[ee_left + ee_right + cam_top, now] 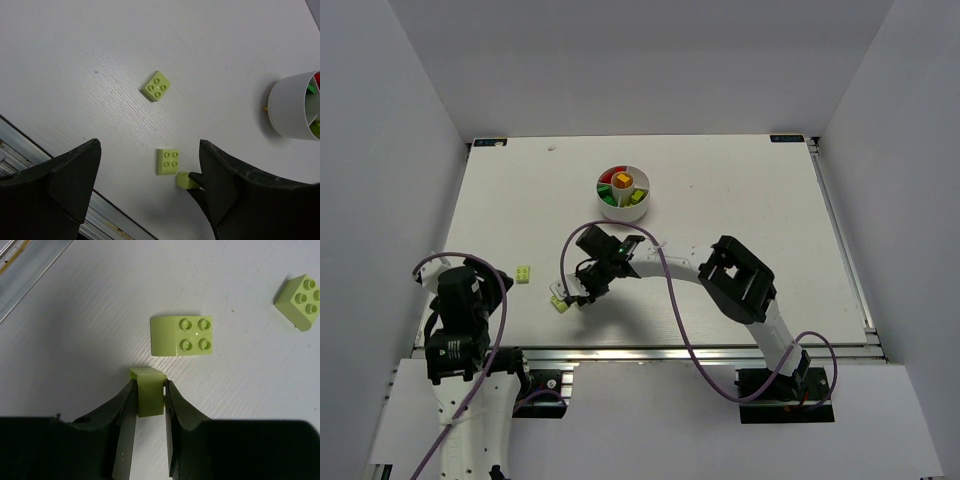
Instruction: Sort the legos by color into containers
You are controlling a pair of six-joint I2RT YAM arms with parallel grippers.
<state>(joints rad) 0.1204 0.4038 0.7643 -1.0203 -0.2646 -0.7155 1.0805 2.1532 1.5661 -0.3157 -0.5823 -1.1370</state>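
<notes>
Next, I lift my right gripper and swing it outward over the dish's empty wedge [640,179] to release, as that lies outward and to its right in the top view.
My right gripper [148,384] is shut on a small pale lime lego [150,395], low over the table near its front left; it also shows in the top view [561,304]. Just beyond it lies a lime four-stud lego [181,335], and another lime lego [300,301] lies further off, also seen in the top view [524,273]. My left gripper [149,150] is open and empty, hovering above these legos. The round white dish [642,212] stands at the table's middle back, with red, green and lime legos in its wedges and an orange-yellow one in its central cup.
The table's metal front rail [30,145] runs in front of the lime legos. The right arm [740,280] stretches across the front of the table towards the left, with its purple cable [672,300] looping over it. The dish wall [292,107] shows at the right of the left wrist view.
</notes>
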